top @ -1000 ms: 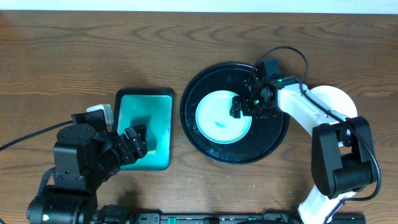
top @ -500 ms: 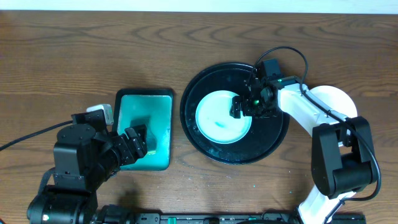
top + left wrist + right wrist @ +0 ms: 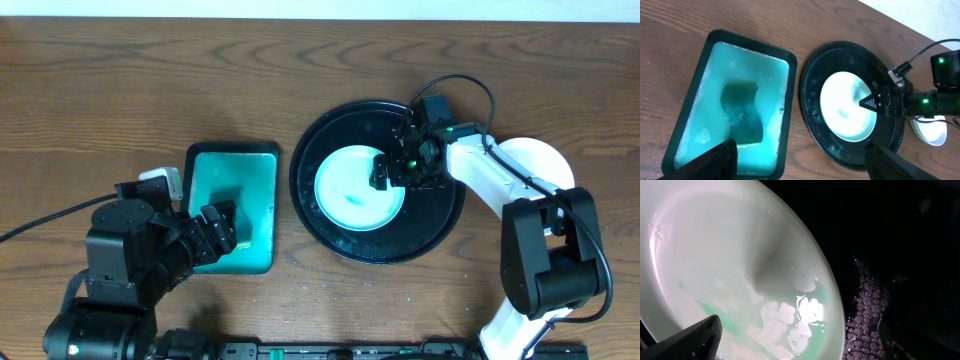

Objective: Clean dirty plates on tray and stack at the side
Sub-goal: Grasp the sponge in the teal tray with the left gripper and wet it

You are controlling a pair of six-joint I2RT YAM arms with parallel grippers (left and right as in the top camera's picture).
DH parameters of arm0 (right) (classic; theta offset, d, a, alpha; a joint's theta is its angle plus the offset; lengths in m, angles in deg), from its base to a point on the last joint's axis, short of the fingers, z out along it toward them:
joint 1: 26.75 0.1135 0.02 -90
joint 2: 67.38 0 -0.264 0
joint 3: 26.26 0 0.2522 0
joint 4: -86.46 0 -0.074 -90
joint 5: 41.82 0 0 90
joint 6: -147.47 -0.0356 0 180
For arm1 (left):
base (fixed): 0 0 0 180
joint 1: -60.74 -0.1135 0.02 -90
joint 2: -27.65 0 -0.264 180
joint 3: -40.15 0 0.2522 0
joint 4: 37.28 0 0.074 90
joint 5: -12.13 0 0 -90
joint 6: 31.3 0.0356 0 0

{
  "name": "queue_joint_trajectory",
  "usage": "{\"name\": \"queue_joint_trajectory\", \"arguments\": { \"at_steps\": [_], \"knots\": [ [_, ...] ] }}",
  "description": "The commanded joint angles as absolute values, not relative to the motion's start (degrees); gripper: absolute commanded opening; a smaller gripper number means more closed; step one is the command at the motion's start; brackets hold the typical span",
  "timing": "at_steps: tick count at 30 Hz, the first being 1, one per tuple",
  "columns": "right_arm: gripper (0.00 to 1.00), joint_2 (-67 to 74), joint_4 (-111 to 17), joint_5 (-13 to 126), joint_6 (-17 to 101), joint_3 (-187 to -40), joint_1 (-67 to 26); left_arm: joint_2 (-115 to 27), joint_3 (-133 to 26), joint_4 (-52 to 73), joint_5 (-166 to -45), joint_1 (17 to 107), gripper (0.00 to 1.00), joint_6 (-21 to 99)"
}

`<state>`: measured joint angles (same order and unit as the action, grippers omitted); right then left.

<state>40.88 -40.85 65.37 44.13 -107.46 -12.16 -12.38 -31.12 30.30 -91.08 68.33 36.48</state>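
Observation:
Next, my left gripper moves down open into the teal basin onto the dark green sponge (image 3: 243, 231) (image 3: 742, 112), which lies below it. The plate still carries a teal smear.
A pale mint-green plate (image 3: 355, 190) with a teal smear lies on the black tray (image 3: 330, 225). My right gripper (image 3: 393, 170) is open and low over the plate's right rim. In the right wrist view, one finger is over the plate (image 3: 730, 255) and the other over the tray (image 3: 890, 230), with the gripper (image 3: 800, 342) straddling the rim. A white plate (image 3: 538, 160) lies on the table right of the tray, partly under the right arm. My left gripper (image 3: 215, 228) is open and empty above the teal basin. A third plate is not visible.
The teal basin (image 3: 258, 160) left of the tray holds soapy water and a dark green sponge (image 3: 742, 115). The left wrist view also shows the tray (image 3: 812, 100), the plate (image 3: 845, 107) and the white plate (image 3: 930, 134). Bare wooden table lies beyond.

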Motion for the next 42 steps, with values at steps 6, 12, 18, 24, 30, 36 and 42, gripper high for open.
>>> {"name": "queue_joint_trajectory", "arguments": {
  "at_steps": [6,12,18,24,30,36,42],
  "knots": [
    [0.99,41.3,-41.0,62.6,45.1,-107.0,-12.7,-12.4,-32.2,30.4,-91.4,68.1,0.81,37.0],
    [0.99,41.3,-41.0,62.6,45.1,-107.0,-12.7,-12.4,-32.2,30.4,-91.4,68.1,0.81,37.0],
    [0.99,41.3,-41.0,62.6,45.1,-107.0,-12.7,-12.4,-32.2,30.4,-91.4,68.1,0.81,37.0],
    [0.99,41.3,-41.0,62.6,45.1,-107.0,-12.7,-12.4,-32.2,30.4,-91.4,68.1,0.81,37.0],
    [0.99,41.3,-41.3,62.6,45.1,-107.0,-12.7,-12.4,-32.2,32.2,-91.4,68.1,0.81,37.0],
    [0.99,41.3,-46.3,62.9,44.6,-107.0,-12.7,-12.9,-32.2,34.6,-91.4,68.1,0.81,37.0],
    [0.99,41.3,-45.2,71.6,41.1,-107.0,-12.4,-13.3,-32.2,35.8,-92.0,68.1,0.81,37.0]
  ]
}}
